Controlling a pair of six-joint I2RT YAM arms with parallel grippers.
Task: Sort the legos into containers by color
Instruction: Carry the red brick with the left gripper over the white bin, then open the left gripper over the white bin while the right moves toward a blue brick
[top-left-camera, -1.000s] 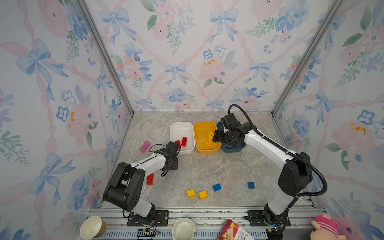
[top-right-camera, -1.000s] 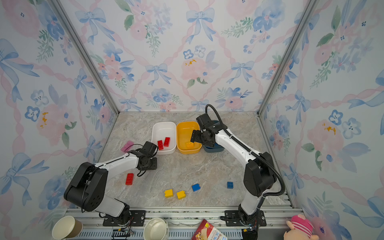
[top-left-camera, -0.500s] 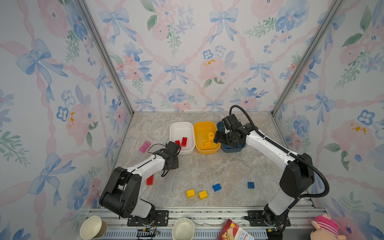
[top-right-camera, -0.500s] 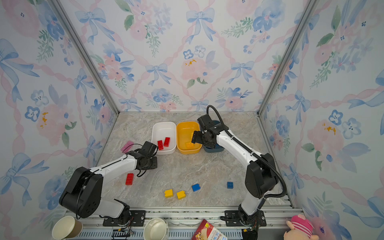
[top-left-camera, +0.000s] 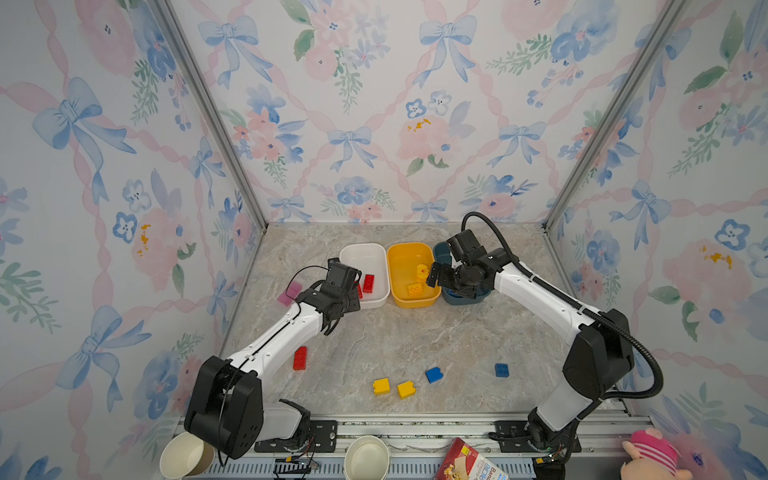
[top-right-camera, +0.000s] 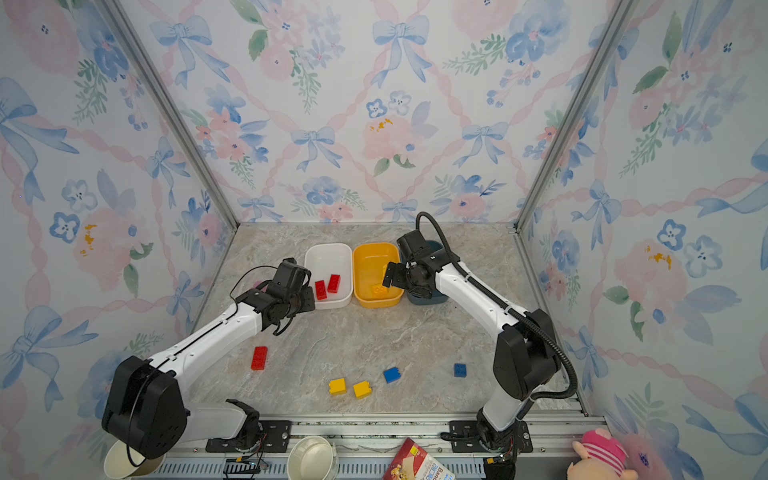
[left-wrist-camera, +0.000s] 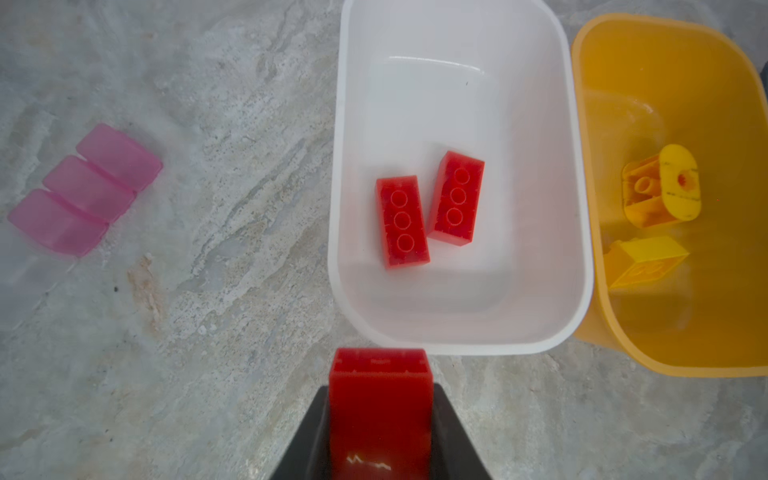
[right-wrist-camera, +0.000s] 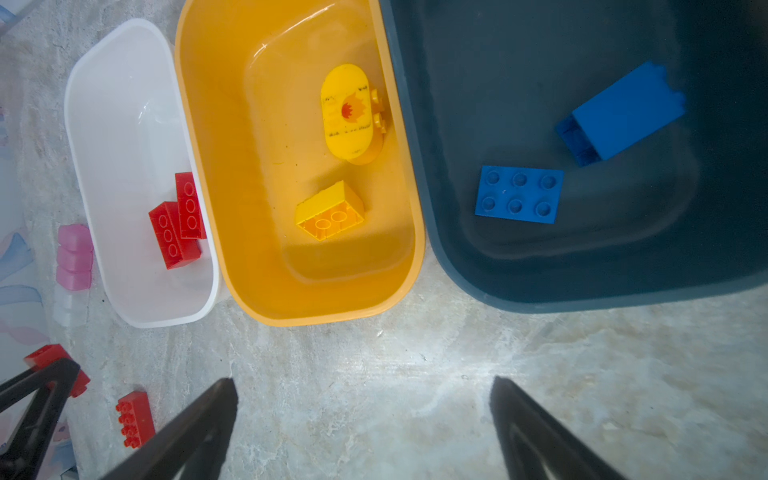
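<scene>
My left gripper next carries the matching red lego outward past the white container's rim to its bare bottom beyond its red legos and releases it there.
My left gripper (left-wrist-camera: 380, 390) is shut on a red lego (left-wrist-camera: 380, 415), held just short of the white container's (left-wrist-camera: 457, 347) near rim. Two red legos (left-wrist-camera: 401, 226) lie inside that container. Beside it, the yellow container (top-left-camera: 409, 249) holds a yellow lego (right-wrist-camera: 330, 212) and a rounded yellow piece (right-wrist-camera: 347, 110). The teal container (right-wrist-camera: 540, 286) holds two blue legos (right-wrist-camera: 519, 194). My right gripper (right-wrist-camera: 363, 386) hangs open and empty over the table in front of the yellow and teal containers. Loose on the table lie a red lego (top-left-camera: 300, 358), two yellow legos (top-left-camera: 381, 386) and two blue legos (top-left-camera: 433, 375).
A pink block (top-left-camera: 289, 293) lies left of the white container, near my left wrist. Two paper cups (top-left-camera: 187, 457), a snack packet (top-left-camera: 473, 463) and a plush toy (top-left-camera: 652, 457) sit beyond the table's front rail. Flowered walls close in three sides.
My left gripper has closed fully on the red lego in front of the white container. My right gripper has spread a little wider; my left arm has risen, and the right has barely shifted.
</scene>
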